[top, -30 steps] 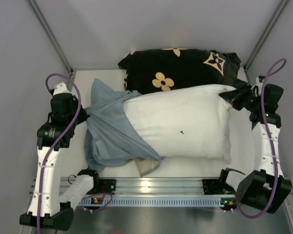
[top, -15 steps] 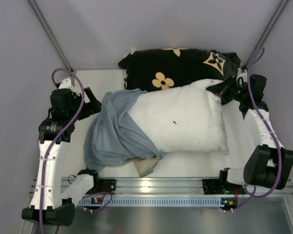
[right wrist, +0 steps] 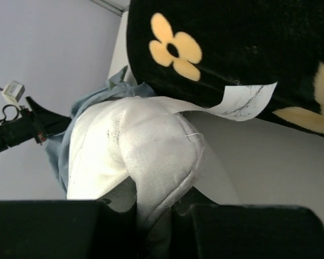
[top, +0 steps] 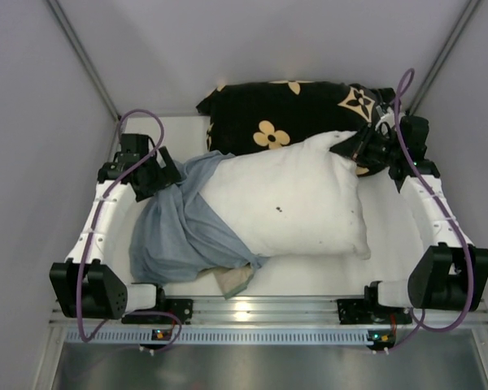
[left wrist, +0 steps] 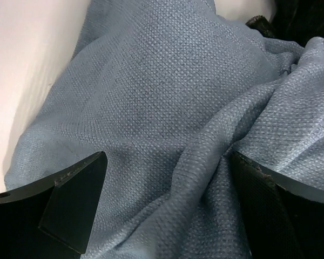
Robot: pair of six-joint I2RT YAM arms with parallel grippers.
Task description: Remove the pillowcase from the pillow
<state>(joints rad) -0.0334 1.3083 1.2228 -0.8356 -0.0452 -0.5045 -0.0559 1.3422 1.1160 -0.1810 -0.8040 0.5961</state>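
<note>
My left gripper should next move a little to the right in the left wrist view and close on the raised pillowcase fold (top: 178,186) (left wrist: 193,167), because that fold stands between its open fingers.
The white pillow (top: 285,207) lies across the table, its left end still inside the wrinkled grey-blue pillowcase (top: 179,231). My left gripper (top: 167,175) hovers at the pillowcase's far left edge. In the left wrist view that gripper (left wrist: 167,183) is open, its jaws wide apart over a fold of the pillowcase (left wrist: 167,97) and pinching nothing. My right gripper (top: 348,149) is shut on the pillow's far right corner. The right wrist view shows the pillow (right wrist: 146,145) bunched into the right gripper (right wrist: 159,216), with a white tag (right wrist: 243,102) sticking out.
A black pillow with tan flower shapes (top: 297,114) lies along the back, touching the white one. A tan scrap of cloth (top: 232,280) pokes out under the pillowcase near the front rail (top: 252,310). Grey walls close in on both sides.
My left gripper has let go of the pillowcase, opened, and moved in toward its far edge. My right gripper has dragged the pillow's corner back and leftward; the pillow shifted with it.
</note>
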